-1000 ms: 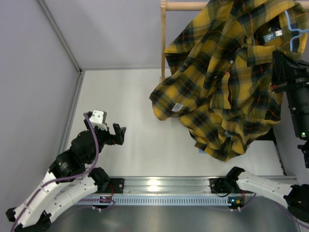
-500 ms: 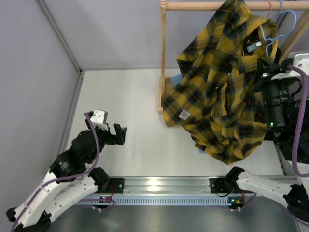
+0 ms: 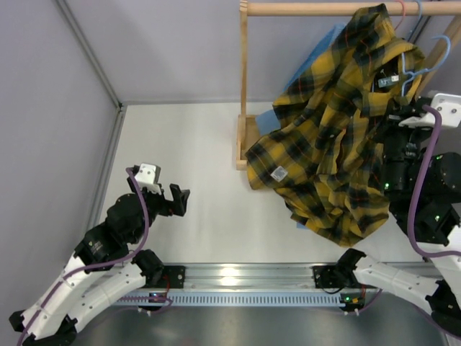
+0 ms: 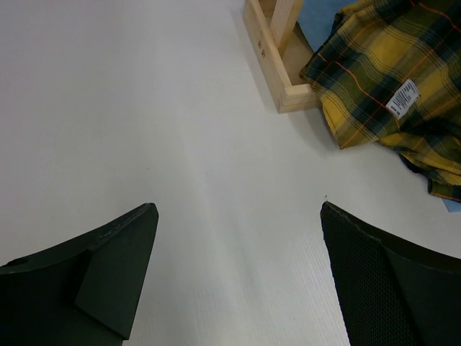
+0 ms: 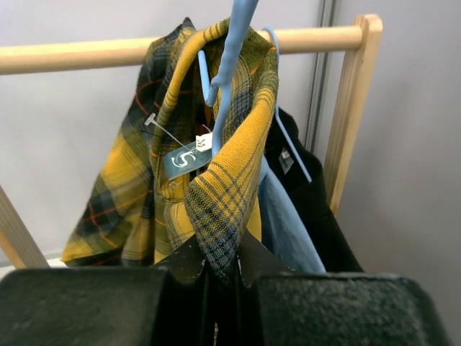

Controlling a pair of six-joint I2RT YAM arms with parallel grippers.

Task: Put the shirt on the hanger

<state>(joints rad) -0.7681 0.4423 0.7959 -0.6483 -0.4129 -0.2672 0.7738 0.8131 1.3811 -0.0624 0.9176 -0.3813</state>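
My right gripper goes to the left in the top view next, then outward to the rod's bare part (image 3: 314, 9) (image 5: 83, 54), since the hanger's hook is off the rod.
The yellow-and-black plaid shirt (image 3: 331, 144) hangs in a bunch by the wooden rack, its lower part reaching the table. My right gripper (image 3: 396, 108) is shut on the shirt's collar (image 5: 223, 209), which pokes up between the shut jaws. The pale-blue hanger (image 5: 227, 65) runs up through the collar, with its hook close to the rod. In the top view the hanger (image 3: 416, 66) shows beside the collar. My left gripper (image 3: 178, 200) is open and empty over bare table at the left, far from the shirt. The shirt's hem (image 4: 389, 79) shows in the left wrist view.
A wooden clothes rack has a post (image 3: 243, 86), a top rod (image 5: 86, 54) and a base (image 4: 277, 65). A light-blue shirt (image 5: 288, 223) and a black garment (image 5: 317, 216) hang on it to the right. Grey walls stand left and behind.
My right gripper has carried the shirt and hanger down and a little to the left. The shirt now hangs lower in view and more gathered. The left arm has not moved.
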